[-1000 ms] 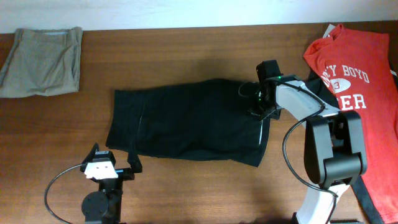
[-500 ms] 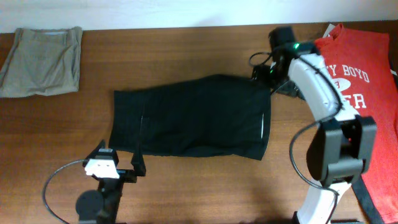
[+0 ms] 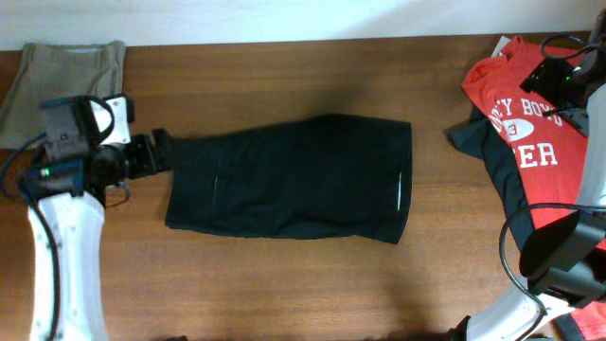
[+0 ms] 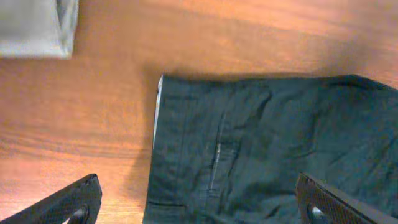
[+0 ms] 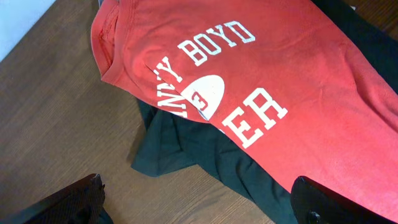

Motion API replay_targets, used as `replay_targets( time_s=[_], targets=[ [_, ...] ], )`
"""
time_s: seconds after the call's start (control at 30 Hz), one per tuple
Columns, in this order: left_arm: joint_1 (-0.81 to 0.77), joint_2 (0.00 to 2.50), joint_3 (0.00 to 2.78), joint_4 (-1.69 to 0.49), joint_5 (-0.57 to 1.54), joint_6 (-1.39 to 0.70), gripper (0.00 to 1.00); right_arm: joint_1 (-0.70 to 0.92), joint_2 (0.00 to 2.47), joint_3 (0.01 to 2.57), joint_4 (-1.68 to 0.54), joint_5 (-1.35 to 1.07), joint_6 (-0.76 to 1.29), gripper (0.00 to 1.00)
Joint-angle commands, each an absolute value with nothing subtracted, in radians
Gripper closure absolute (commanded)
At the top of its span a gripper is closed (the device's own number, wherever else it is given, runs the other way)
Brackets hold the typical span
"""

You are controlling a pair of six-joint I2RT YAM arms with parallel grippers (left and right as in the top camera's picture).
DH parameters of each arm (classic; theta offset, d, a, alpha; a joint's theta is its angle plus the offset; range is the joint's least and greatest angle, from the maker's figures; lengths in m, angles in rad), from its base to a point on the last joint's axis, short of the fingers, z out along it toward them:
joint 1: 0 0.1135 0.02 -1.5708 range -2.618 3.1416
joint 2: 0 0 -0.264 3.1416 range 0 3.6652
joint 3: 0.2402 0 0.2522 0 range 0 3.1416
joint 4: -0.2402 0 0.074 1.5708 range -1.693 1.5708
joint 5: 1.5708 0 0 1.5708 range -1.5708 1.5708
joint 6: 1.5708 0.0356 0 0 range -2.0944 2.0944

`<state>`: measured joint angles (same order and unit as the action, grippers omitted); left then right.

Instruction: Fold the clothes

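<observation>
My left gripper's open fingers go down next and close on the black shorts' edge nearest the khaki garment [image 4: 158,174], which lies below my gripper, visible between them.
Black shorts [image 3: 289,180] lie flat, folded, in the middle of the table. My left gripper [image 3: 151,152] hovers open at their left edge; in the left wrist view the shorts [image 4: 267,149] fill the space between my fingers [image 4: 74,202], which hold nothing. My right gripper [image 3: 551,76] is open over the red printed T-shirt [image 3: 535,133] at the far right. The right wrist view shows that shirt [image 5: 261,81] lying on a dark garment [image 5: 205,155], with my gripper [image 5: 199,208] above them, empty.
A folded khaki garment [image 3: 57,57] lies at the back left corner, partly behind my left arm; its corner [image 4: 34,28] shows in the left wrist view. Bare wooden table [image 3: 284,284] lies in front of the shorts.
My right gripper let go of the shorts' right end and swung right over the red shirt. My left arm rose from the front edge to the shorts' left edge.
</observation>
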<state>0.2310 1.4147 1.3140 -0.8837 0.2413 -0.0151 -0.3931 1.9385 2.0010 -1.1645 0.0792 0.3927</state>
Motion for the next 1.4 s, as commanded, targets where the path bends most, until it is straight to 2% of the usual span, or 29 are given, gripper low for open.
replay_targets(
  time_s=[0.0,0.07,0.23,0.37,0.53,0.6,0.63,0.7,0.73,0.77,0.83,0.93,1.1,1.17,1.37],
  targets=[
    [0.324,1.574,1.326,-0.879,0.373,0.043,0.01,-0.393,1.934,2.012,-1.164,0.091,0.398,0.01],
    [0.377,1.698,1.326,-0.844,0.527,0.129,0.01,-0.393,1.933,2.012,-1.164,0.091,0.398,0.01],
    [0.404,1.945,1.326,-0.846,0.604,0.247,0.01,-0.393,1.933,2.012,-1.164,0.091,0.397,0.01],
    [0.404,2.042,1.326,-0.869,0.501,0.264,0.01,-0.393,1.934,2.012,-1.164,0.091,0.398,0.01],
    [0.372,2.147,1.325,-0.930,0.573,0.305,0.02,-0.393,1.934,2.012,-1.164,0.091,0.397,0.01],
    [0.339,2.184,1.325,-0.929,0.572,0.305,0.08,-0.393,1.934,2.012,-1.164,0.091,0.397,0.01],
    [0.321,2.193,1.325,-0.925,0.572,0.305,0.20,-0.393,1.933,2.012,-1.164,0.091,0.397,0.01],
    [0.317,2.193,1.325,-0.918,0.571,0.305,0.35,-0.393,1.934,2.012,-1.164,0.091,0.397,0.01],
    [0.317,2.193,1.325,-0.918,0.561,0.305,0.67,-0.393,1.934,2.012,-1.164,0.091,0.397,0.01],
    [0.317,2.193,1.325,-0.918,0.561,0.305,0.73,-0.393,1.934,2.012,-1.164,0.091,0.398,0.01],
    [0.320,2.193,1.334,-0.918,0.538,0.304,0.99,-0.393,1.934,2.012,-1.164,0.091,0.397,0.01],
    [0.345,2.193,1.413,-0.973,0.492,0.247,0.99,-0.393,1.934,2.012,-1.164,0.091,0.398,0.01],
    [0.389,2.177,1.794,-1.282,0.372,0.167,0.99,-0.393,1.934,2.012,-1.164,0.091,0.397,0.01],
    [0.388,2.111,1.924,-1.390,0.316,0.076,0.99,-0.393,1.934,2.012,-1.164,0.091,0.397,0.01],
    [0.333,1.736,1.938,-1.411,0.148,-0.016,0.99,-0.393,1.934,2.012,-1.164,0.091,0.397,0.01]
  ],
)
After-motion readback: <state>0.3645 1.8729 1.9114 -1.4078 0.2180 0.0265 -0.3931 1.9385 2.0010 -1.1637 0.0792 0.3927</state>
